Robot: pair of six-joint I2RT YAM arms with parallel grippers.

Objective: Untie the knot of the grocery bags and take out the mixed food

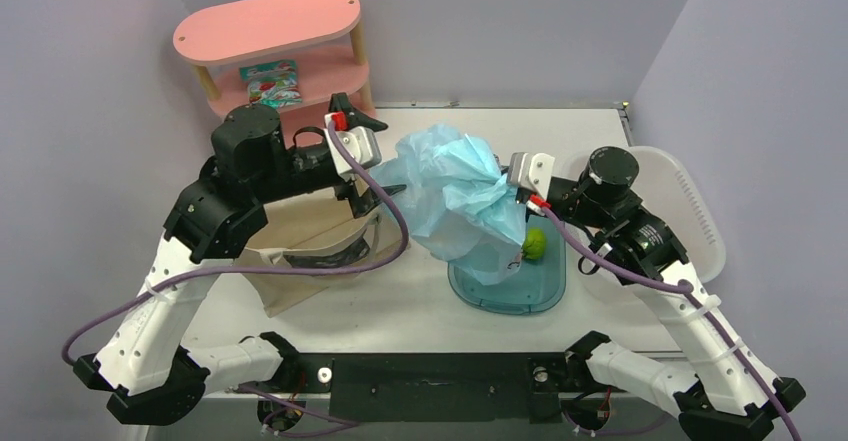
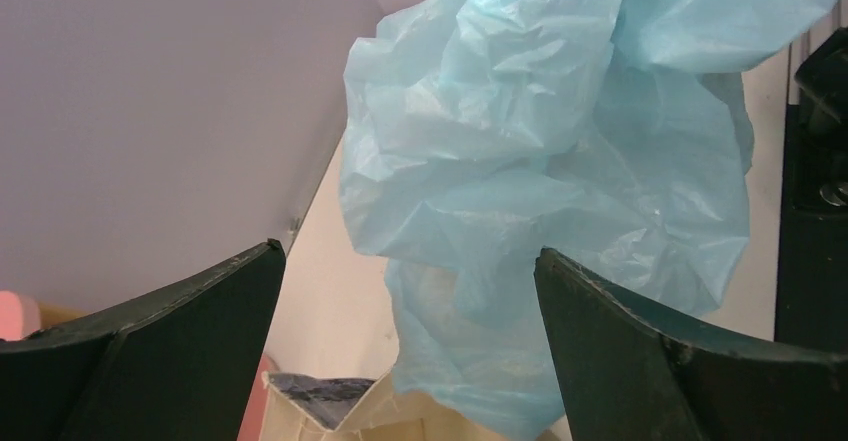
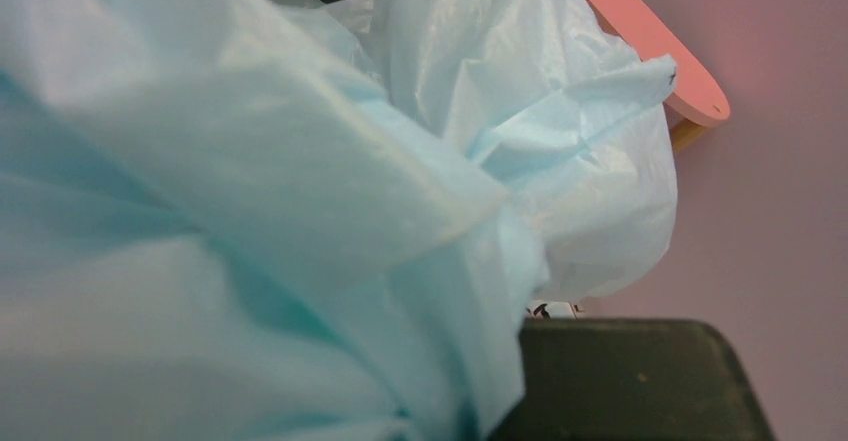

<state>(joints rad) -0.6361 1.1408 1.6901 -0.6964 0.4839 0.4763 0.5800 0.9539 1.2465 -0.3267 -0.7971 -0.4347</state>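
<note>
The bag's ungripped side (image 1: 415,175) (image 2: 440,196) hangs just to the right of my left gripper in the top view. My left gripper should next slide its spread fingers that way around the side of the bag and close.
The light blue grocery bag (image 1: 455,196) hangs crumpled over the table's middle, its lower end over a teal tub (image 1: 510,296). My right gripper (image 1: 513,199) is shut on the bag's right side. In the right wrist view the plastic (image 3: 250,211) fills the frame beside one dark finger (image 3: 630,381). My left gripper (image 1: 378,189) stands open at the bag's left edge. Its fingers (image 2: 180,341) are wide apart, with the bag (image 2: 540,161) hanging just ahead of them, not gripped. A round green fruit (image 1: 535,244) lies in the tub. A printed snack packet (image 1: 272,83) sits on the pink shelf.
A beige canvas tote (image 1: 300,251) lies open under my left arm. The pink shelf (image 1: 268,26) stands at the back left. A white open basket (image 1: 690,206) sits at the right edge, behind my right arm.
</note>
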